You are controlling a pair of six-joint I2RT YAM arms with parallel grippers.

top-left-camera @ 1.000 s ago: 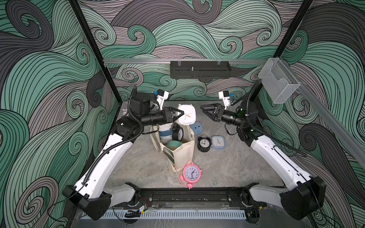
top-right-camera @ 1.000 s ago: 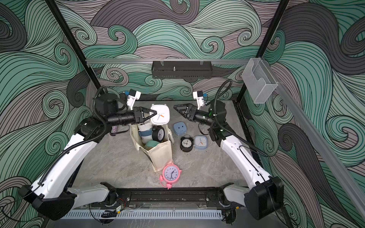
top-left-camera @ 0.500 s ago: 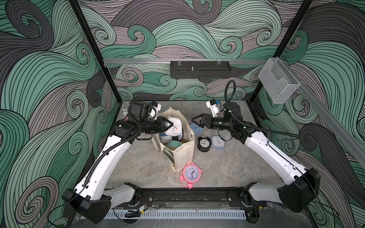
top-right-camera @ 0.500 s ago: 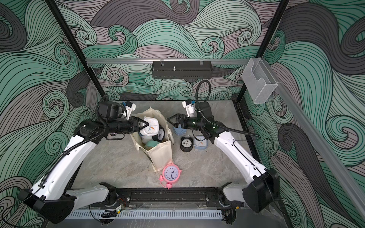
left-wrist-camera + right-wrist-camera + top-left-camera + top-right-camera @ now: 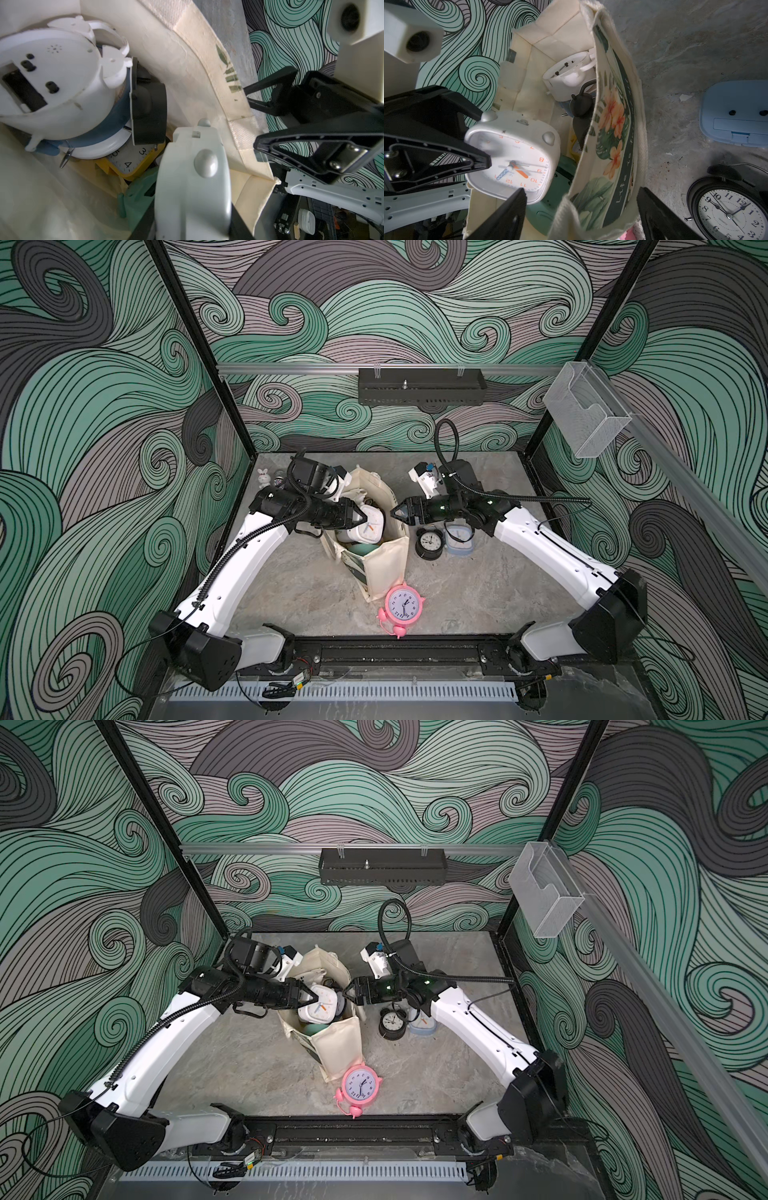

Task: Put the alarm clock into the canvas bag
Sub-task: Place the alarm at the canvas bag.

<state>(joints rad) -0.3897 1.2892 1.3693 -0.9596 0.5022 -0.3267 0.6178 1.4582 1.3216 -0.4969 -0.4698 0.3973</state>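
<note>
My left gripper holds the alarm clock, already within the rim of the bag. It should go down a little next and let go, as the green clock (image 5: 364, 548) (image 5: 140, 196) lies in the bag below.
The alarm clock (image 5: 371, 526) (image 5: 322, 1004) is white and square with orange numerals. My left gripper (image 5: 360, 519) (image 5: 309, 997) (image 5: 192, 226) is shut on it and holds it tilted in the mouth of the canvas bag (image 5: 386, 568) (image 5: 338, 1048). The bag stands upright, its leaf-and-flower front (image 5: 612, 124) facing right. My right gripper (image 5: 394, 515) (image 5: 347, 992) (image 5: 581, 207) is open at the bag's right rim, one finger (image 5: 512, 207) inside the mouth and the other outside, with the canvas wall between them. The clock face (image 5: 512, 158) shows in the right wrist view.
Inside the bag lie a white round clock (image 5: 52, 83), a black one (image 5: 149, 108), a yellow one (image 5: 128, 164) and a green one (image 5: 137, 193). On the table stand a black clock (image 5: 429, 543), a light blue clock (image 5: 459, 540) and a pink twin-bell clock (image 5: 404, 605). A small rabbit figure (image 5: 263, 477) is at the back left.
My left arm has lowered the white clock from above the bag into its mouth. My right arm has swung left and down to the bag's rim, its jaws narrowing a little.
</note>
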